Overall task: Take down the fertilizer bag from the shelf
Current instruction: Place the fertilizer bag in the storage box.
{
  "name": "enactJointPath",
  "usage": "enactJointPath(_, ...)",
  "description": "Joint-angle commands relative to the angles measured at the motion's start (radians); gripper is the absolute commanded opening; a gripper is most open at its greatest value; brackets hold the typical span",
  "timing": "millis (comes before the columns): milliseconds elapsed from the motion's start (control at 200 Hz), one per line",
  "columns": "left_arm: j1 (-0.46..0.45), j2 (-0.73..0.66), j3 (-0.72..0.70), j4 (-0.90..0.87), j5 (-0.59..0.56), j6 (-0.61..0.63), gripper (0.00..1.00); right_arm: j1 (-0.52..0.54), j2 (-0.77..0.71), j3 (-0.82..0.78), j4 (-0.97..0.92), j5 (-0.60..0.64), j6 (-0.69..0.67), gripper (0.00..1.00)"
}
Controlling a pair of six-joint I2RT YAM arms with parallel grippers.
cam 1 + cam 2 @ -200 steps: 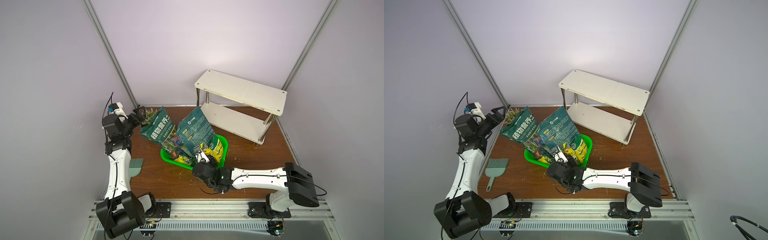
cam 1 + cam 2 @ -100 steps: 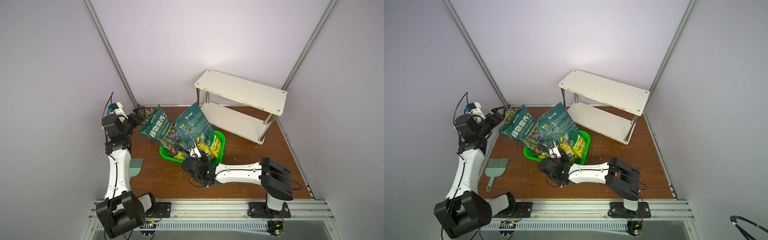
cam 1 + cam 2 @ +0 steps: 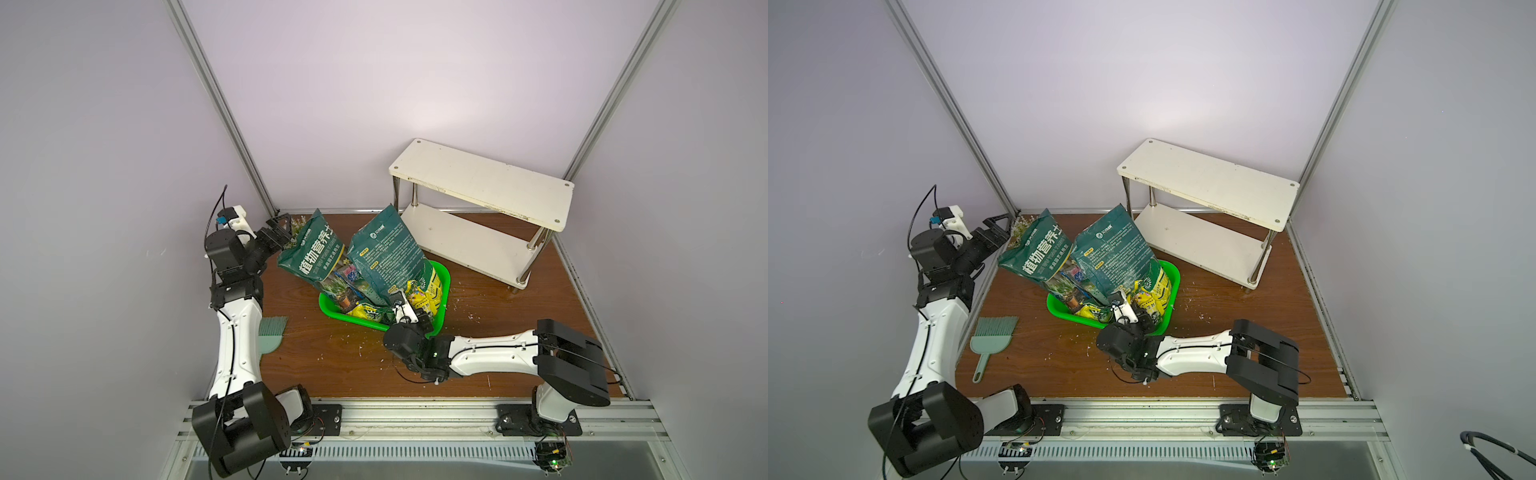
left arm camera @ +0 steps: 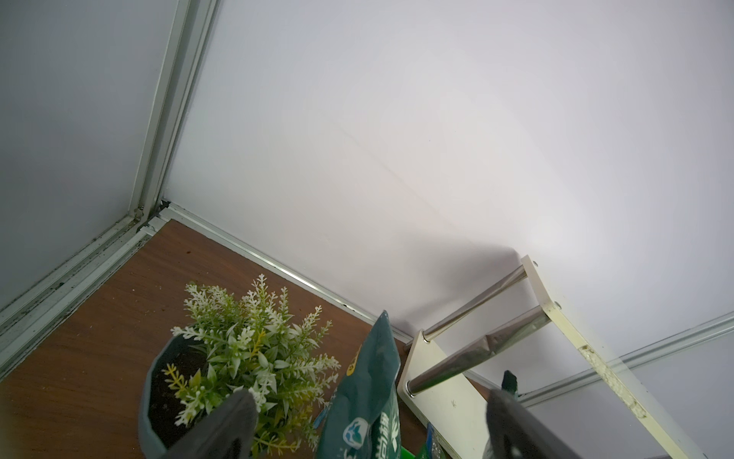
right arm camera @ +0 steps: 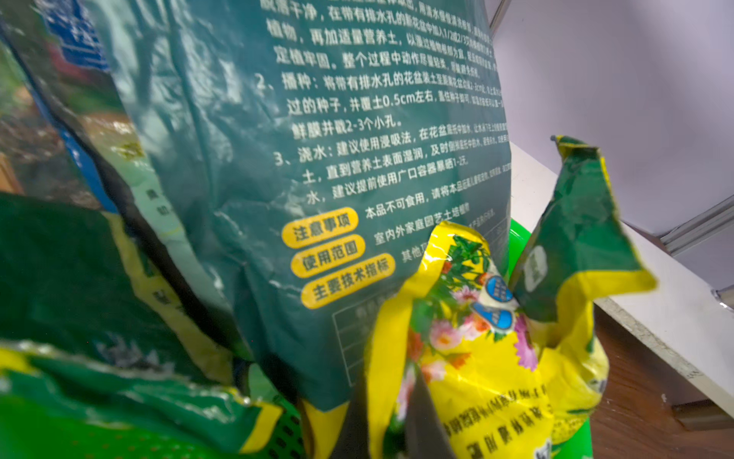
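Observation:
The yellow bag [image 3: 424,297] already stands inside the basket's rim, so I need to shift my right gripper slightly back toward my base, then release the bag's fold.
Both cream boards of the shelf [image 3: 482,183] [image 3: 1208,178] are bare in both top views. A yellow fertilizer bag [image 3: 424,297] [image 5: 496,377] stands in the green basket [image 3: 442,274] on the floor, in front of two tall dark green bags [image 3: 386,257] [image 3: 316,257]. My right gripper [image 3: 422,318] [image 5: 391,421] reaches in over the basket's near rim and is shut on the yellow bag's edge. My left gripper [image 3: 279,226] [image 4: 369,427] hangs open at the back left, beside the left dark green bag's top, holding nothing.
A potted plant [image 4: 246,349] stands in the back left corner, close under the left gripper. A pale green hand brush [image 3: 992,336] lies by the left arm. White crumbs are scattered on the brown floor around the basket. Walls close in on three sides.
My right arm swung left and then partway back to the right, staying shut on the yellow bag. The basket and its bags shifted slightly with it. The left arm stayed still.

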Motion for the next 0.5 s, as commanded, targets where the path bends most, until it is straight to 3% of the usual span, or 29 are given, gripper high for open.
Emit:
enactJointPath(0,0.017,-0.011,-0.004,0.027,0.017,0.01,0.94,-0.041,-0.053,-0.066,0.147,0.013,-0.202,0.0)
enactJointPath(135,0.02,-0.006,-0.004,0.027,0.018,0.008,0.94,-0.073,-0.075,-0.087,0.209,-0.029,-0.236,0.0)
enactJointPath(310,0.02,-0.004,-0.003,0.028,0.021,0.007,0.94,-0.086,-0.081,-0.121,0.44,-0.077,-0.398,0.0)
enactJointPath(495,0.021,-0.009,-0.003,0.027,0.02,0.009,0.94,-0.093,-0.063,-0.193,0.56,-0.182,-0.427,0.0)
